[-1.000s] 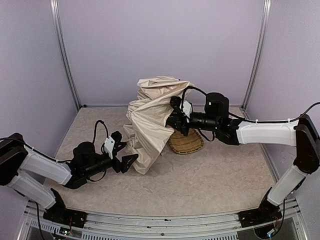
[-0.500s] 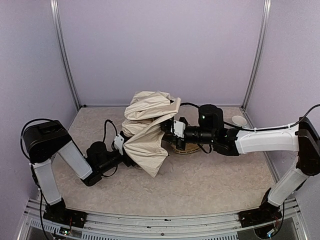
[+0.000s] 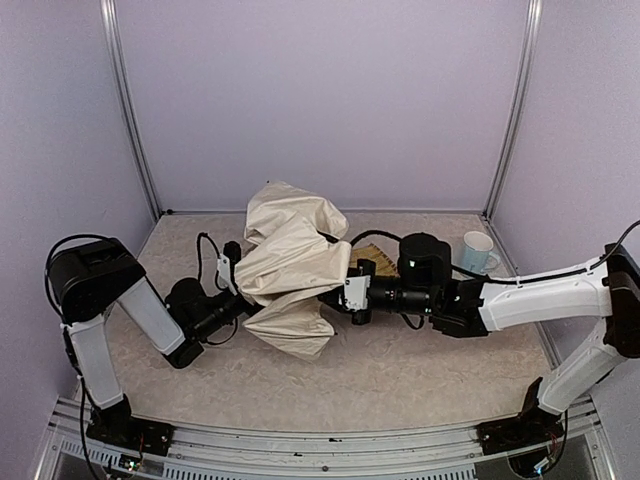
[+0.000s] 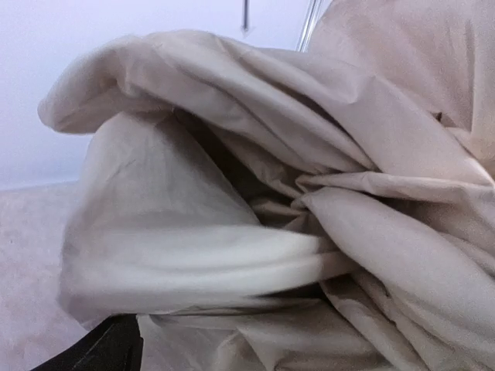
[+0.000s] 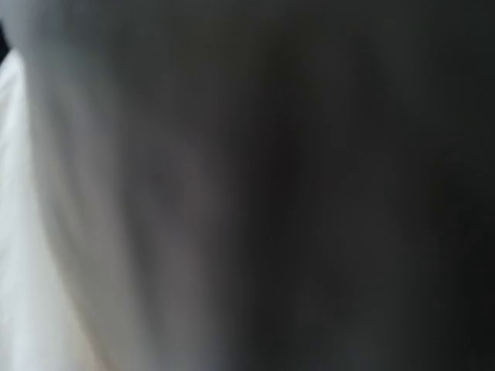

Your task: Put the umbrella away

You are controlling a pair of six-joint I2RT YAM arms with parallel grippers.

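I should lower my right gripper next and pull the umbrella fabric back to release it, as the bare near tabletop is below my gripper and toward my base.
The cream-beige umbrella lies half-collapsed and crumpled low over the table, between my two arms. My left gripper is pushed into the fabric from the left, its fingers buried in the folds. In the left wrist view the cream fabric fills the frame and hides all but one dark jaw finger at the lower left. My right gripper reaches into the umbrella from the right, its fingertips covered by fabric. The right wrist view is a dark blur with a pale strip of fabric at the left. Shaft, ribs and strap are hidden.
A woven straw-yellow basket tray peeks out behind the right wrist. A pale blue-white mug stands at the back right near the corner post. Purple walls enclose the table on three sides.
The umbrella has come down from upright to low over the table and shifted left and nearer. The right arm lowered and moved nearer, uncovering the mug. The left gripper pushed into the fabric.
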